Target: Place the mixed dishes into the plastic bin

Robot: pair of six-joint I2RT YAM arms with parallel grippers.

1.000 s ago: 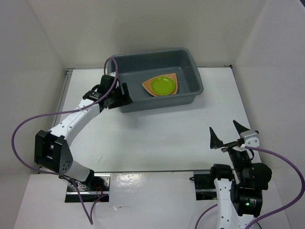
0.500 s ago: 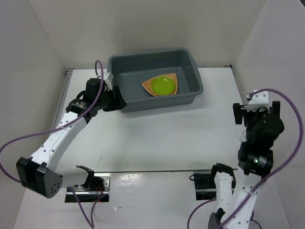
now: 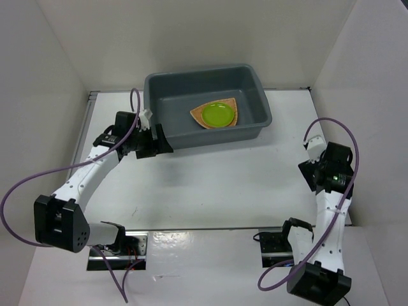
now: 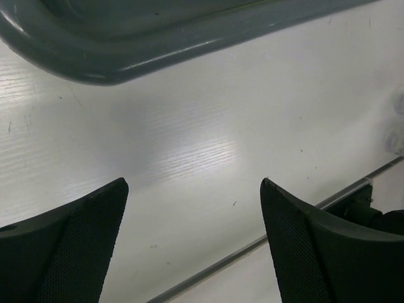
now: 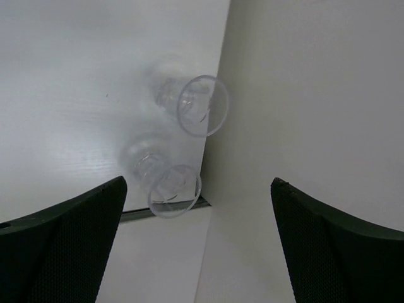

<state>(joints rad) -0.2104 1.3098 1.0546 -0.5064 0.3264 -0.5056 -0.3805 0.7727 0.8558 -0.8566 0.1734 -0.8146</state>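
Observation:
My right gripper needs to lower, away from the wall, onto the open-table side of the farther clear glass's rim (image 5: pixel 180 108), since the rim's other side crowds the wall.
The dark grey plastic bin (image 3: pixel 252 89) stands at the back middle of the table. Inside it the lime-green round plate (image 3: pixel 218 114) lies on the orange-tan woven fan-shaped plate (image 3: pixel 197 116). My left gripper (image 3: pixel 160 141) is open and empty just off the bin's front-left corner; the left wrist view shows it (image 4: pixel 194 183) over bare table with the bin's rim (image 4: pixel 126 60) above. My right gripper (image 3: pixel 317 173) is open near the right wall. In the right wrist view it (image 5: pixel 199 182) is above two clear glass pieces (image 5: pixel 202 106) (image 5: pixel 174 190) by the wall's foot. The cream plate is out of view.
White walls enclose the table on the left, back and right (image 5: pixel 303 95). A metal strip (image 4: pixel 252 243) runs along the table's near edge. The purple cables (image 3: pixel 38 178) loop beside both arms.
My right arm swung out to the right wall, then dropped lower beside it. My left arm shifted slightly to the front by the bin's front-left corner, its gripper open.

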